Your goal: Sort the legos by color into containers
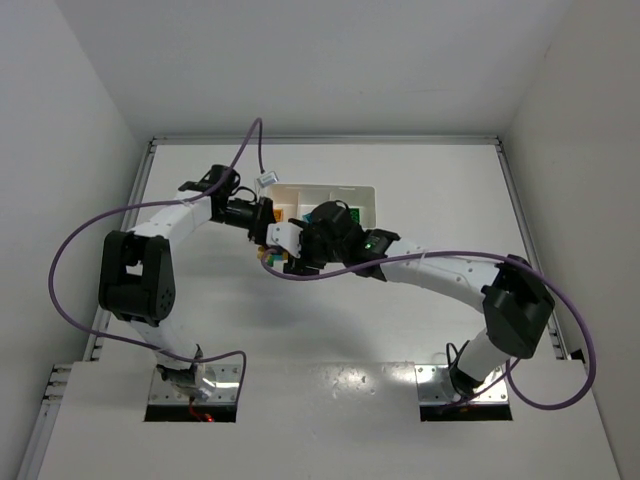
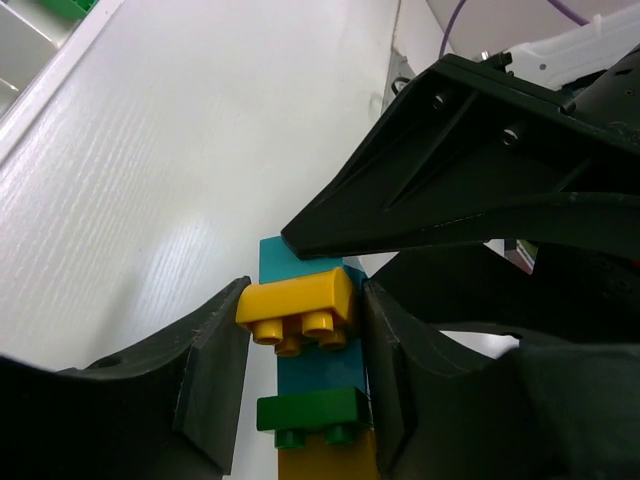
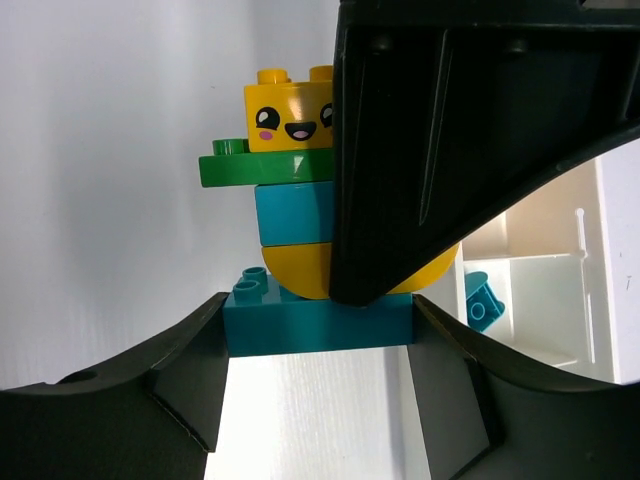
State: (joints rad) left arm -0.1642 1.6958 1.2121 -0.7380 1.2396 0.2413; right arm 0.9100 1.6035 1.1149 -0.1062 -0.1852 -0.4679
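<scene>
My right gripper moves outward from the stack, over the white tray's section holding the loose cyan brick (image 3: 508, 306), next and releases the cyan base brick (image 3: 318, 325) there, since the colors match.
A stack of joined legos is held between both grippers just in front of the white tray (image 1: 366, 192). In the right wrist view the stack has a cyan base brick (image 3: 318, 325), a yellow rounded brick (image 3: 295, 270), a cyan brick (image 3: 293, 213), a green plate (image 3: 262, 168) and a yellow face brick (image 3: 288, 118). My right gripper (image 3: 320, 318) is shut on the cyan base brick. My left gripper (image 2: 302, 302) is shut on the yellow rounded brick (image 2: 297, 300). In the top view the grippers meet, left (image 1: 274, 240) and right (image 1: 300, 256).
A loose cyan brick (image 3: 481, 300) lies in a tray compartment. A green brick (image 2: 68, 5) lies in another compartment behind the tray wall (image 2: 45, 52). White side walls enclose the table on the left, right and back.
</scene>
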